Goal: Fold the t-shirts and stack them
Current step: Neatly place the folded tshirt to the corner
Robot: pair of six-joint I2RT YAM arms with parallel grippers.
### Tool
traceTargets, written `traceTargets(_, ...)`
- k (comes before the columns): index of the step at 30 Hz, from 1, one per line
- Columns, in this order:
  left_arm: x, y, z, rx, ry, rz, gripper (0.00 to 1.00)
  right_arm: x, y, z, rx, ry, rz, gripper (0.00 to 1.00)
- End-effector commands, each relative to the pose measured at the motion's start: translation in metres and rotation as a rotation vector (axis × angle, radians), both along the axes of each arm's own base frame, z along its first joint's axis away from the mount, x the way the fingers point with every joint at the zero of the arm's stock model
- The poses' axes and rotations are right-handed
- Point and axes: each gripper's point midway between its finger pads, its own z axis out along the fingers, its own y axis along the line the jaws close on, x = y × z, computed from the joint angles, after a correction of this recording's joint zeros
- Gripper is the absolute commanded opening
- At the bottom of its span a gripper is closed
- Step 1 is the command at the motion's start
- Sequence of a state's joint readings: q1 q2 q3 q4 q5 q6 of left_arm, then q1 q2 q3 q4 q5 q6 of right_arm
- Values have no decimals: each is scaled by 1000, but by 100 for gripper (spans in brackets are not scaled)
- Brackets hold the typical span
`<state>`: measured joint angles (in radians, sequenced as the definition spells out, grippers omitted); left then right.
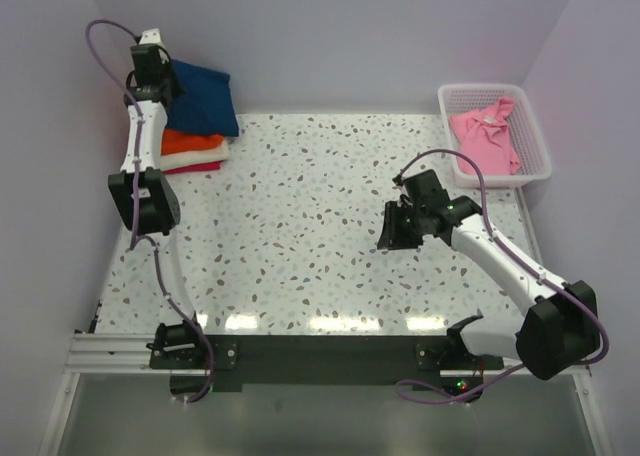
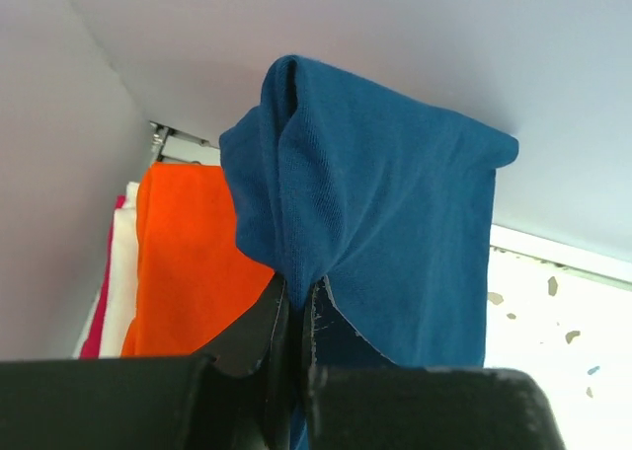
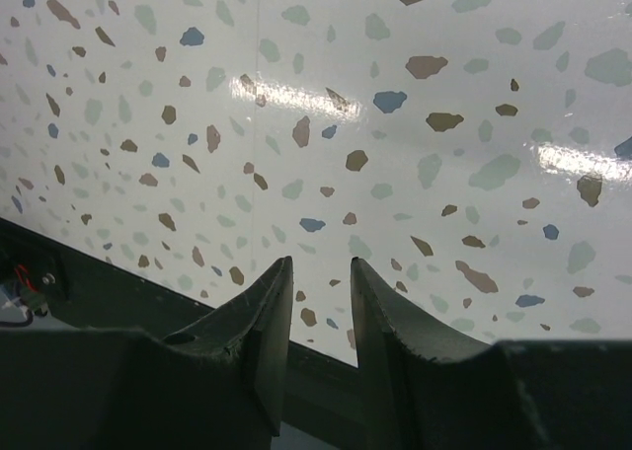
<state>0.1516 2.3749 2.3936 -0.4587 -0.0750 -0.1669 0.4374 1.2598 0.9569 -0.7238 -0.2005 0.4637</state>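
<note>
The left gripper next carries the navy blue t-shirt, which juts past the stack's edge, left in the top view over the orange t-shirt (image 1: pixel 190 139) (image 2: pixel 195 257) and opens.
My left gripper (image 1: pixel 162 76) is raised at the far left corner and shut on the folded navy blue t-shirt (image 1: pixel 205 97). In the left wrist view the blue cloth (image 2: pixel 395 223) is pinched between the jaws (image 2: pixel 296 297) and hangs over the stack. Under it lies the stack: orange t-shirt (image 1: pixel 190 139), cream t-shirt (image 1: pixel 195 158) and magenta t-shirt (image 1: pixel 200 168); the orange one also shows in the left wrist view (image 2: pixel 188 262). A pink t-shirt (image 1: pixel 488 134) lies crumpled in the basket. My right gripper (image 1: pixel 392 234) hovers over the table, a little open and empty (image 3: pixel 321 272).
A white plastic lattice basket (image 1: pixel 536 136) stands at the far right corner. The speckled table (image 1: pixel 300 236) lies between the arms. Walls close in behind and on both sides. A dark rail (image 1: pixel 320 354) runs along the near edge.
</note>
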Motion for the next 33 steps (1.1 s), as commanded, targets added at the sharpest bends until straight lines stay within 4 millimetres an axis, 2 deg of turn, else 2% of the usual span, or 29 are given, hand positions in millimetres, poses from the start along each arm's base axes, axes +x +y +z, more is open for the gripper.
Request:
traceTargets(1, 1, 4, 57, -151, -159, -60, 0, 12, 5, 11, 19, -40, -14, 34)
traceTargets(2, 1, 3, 55, -182, -161, -82, 0, 12, 5, 11, 20, -41, -14, 34)
traceTargets(4, 0, 14, 56, -226, -173, -73, 0, 13, 5, 12, 21, -41, -20, 34)
traceTargets(6, 0, 12, 56, -264, -179, -93, 0, 15, 6, 13, 26, -42, -26, 34)
traceTargets(12, -1, 5, 77, -322, -227, -141, 0, 16, 10, 16, 44, -47, -32, 34)
traceTargets(14, -3, 6, 77, -352, -225, -150, 0, 16, 11, 17, 46, -47, -33, 34)
traceTargets(20, -9, 29, 59, -418, -189, -93, 0, 16, 12, 17, 45, -47, -29, 34)
traceTargets(24, -13, 46, 54, -424, -181, -59, 0, 17, 11, 19, 46, -51, -29, 34)
traceTargets(31, -16, 59, 34, -404, -134, -2, 0, 17, 13, 17, 50, -49, -23, 34)
traceTargets(32, -16, 63, 28, -403, -125, 13, 3, 17, 13, 16, 48, -47, -22, 34)
traceTargets(33, -16, 64, 23, -402, -115, 20, 13, 17, 13, 15, 48, -44, -21, 34)
